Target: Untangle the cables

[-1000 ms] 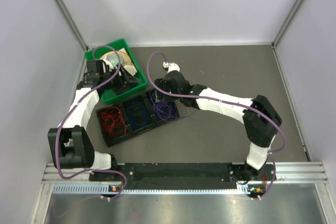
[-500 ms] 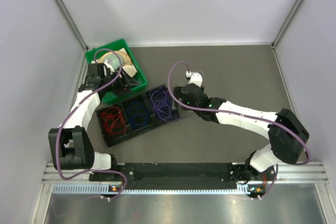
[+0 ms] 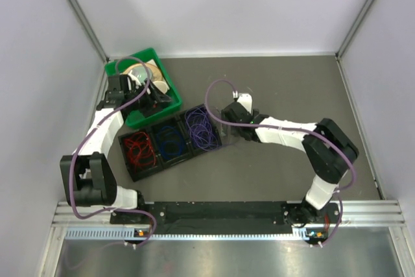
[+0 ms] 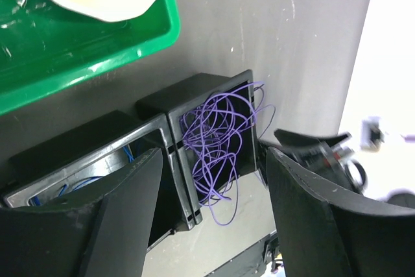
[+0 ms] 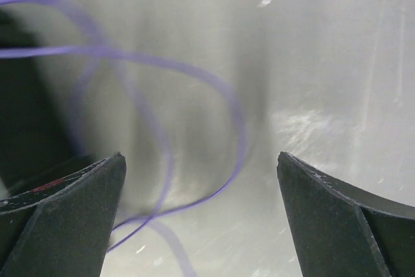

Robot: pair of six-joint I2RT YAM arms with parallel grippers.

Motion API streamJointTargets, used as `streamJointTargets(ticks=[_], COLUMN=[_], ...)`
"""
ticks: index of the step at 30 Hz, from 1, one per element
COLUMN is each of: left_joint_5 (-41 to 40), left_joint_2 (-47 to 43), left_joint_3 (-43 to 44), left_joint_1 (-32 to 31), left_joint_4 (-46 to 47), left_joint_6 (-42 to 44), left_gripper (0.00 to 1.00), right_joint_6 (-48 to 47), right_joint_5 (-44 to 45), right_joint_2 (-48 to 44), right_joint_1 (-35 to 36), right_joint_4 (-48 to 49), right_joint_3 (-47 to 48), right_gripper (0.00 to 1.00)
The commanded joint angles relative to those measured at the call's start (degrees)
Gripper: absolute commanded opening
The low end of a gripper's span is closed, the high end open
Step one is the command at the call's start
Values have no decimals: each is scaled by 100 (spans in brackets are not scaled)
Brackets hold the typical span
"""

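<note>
Next, my right gripper moves toward the tray and closes on the purple loop [image 3: 218,121] [image 5: 240,128], which spills past the tray's edge and lies between my open fingers.
The cables lie sorted in a black three-part tray [image 3: 165,165]: red cables [image 3: 138,149] on the left, blue cables [image 3: 169,139] in the middle, purple cables [image 3: 200,128] on the right. A purple loop spills over the tray's right edge onto the table. My right gripper [image 3: 228,123] hovers just right of that compartment, open, with the purple loop [image 5: 240,128] lying on the table under its empty jaws [image 5: 200,157]. My left gripper [image 3: 148,98] is open and empty above the green bin's near edge. Its wrist view looks down on the purple cables [image 4: 217,137] between its fingers.
A green bin [image 3: 131,58] holding a pale round object [image 3: 139,72] stands at the back left, close to the tray. The left wrist view shows the bin's rim [image 4: 97,56], a bit of blue cable [image 4: 78,183] and the right gripper's tip [image 4: 318,150].
My right gripper has pulled back to the right out of the purple compartment and opened wide, leaving the purple cables there. The left arm has hardly moved.
</note>
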Motion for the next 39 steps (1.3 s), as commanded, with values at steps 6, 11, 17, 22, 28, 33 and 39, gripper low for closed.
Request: streamJointTargets(ticks=[6, 11, 17, 22, 28, 33, 39], left_joint_5=[-54, -10, 7, -10, 25, 42, 51], left_joint_2=[-94, -42, -33, -86, -68, -103, -191], left_joint_3=[275, 275, 310, 231, 213, 204, 134], left_joint_1=[16, 16, 16, 16, 16, 16, 16], left_joint_4=[10, 44, 27, 36, 36, 71, 89], left_joint_6=[190, 208, 208, 190, 199, 182, 182], left_gripper=[70, 70, 71, 70, 70, 70, 70], right_joint_6=[-683, -587, -543, -639, -815, -736, -903], right_joint_5=[-465, -385, -421, -499, -570, -491, -526], right_joint_2=[689, 901, 883, 901, 1164, 1112, 919], right_joint_1=[-322, -339, -330, -330, -330, -339, -330], right_joint_4=[421, 394, 587, 631, 658, 728, 553], right_joint_3=[745, 957, 940, 957, 1036, 975, 1106], right_gripper=[99, 81, 63, 54, 66, 42, 0])
